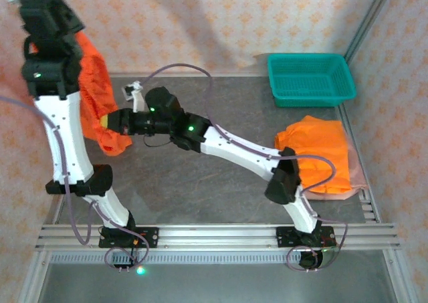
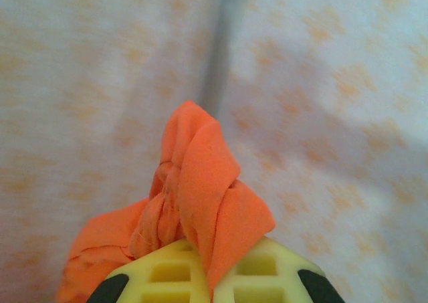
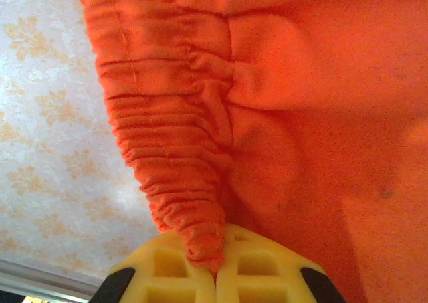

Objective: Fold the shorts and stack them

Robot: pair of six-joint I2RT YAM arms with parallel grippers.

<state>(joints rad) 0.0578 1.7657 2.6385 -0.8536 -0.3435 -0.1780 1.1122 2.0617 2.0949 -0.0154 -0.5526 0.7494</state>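
Next, the left gripper lowers across toward the basket to release the orange shorts over the gray table, since that part of the table lies empty.
A bright orange pair of shorts (image 1: 95, 92) hangs in the air at the far left, held by both grippers. My left gripper (image 2: 212, 276) is raised high and shut on a twisted bunch of the orange cloth (image 2: 200, 176). My right gripper (image 1: 109, 122) reaches across to the lower part of the same shorts. In the right wrist view this gripper (image 3: 215, 275) is shut on the gathered elastic waistband (image 3: 174, 149). At the right, a folded orange pair (image 1: 315, 154) lies on top of a dusty pink pair (image 1: 359, 178).
A teal plastic basket (image 1: 311, 79) stands at the back right of the table (image 1: 221, 203). The right arm stretches diagonally over the middle of the table. Patterned walls close in the left, back and right sides.
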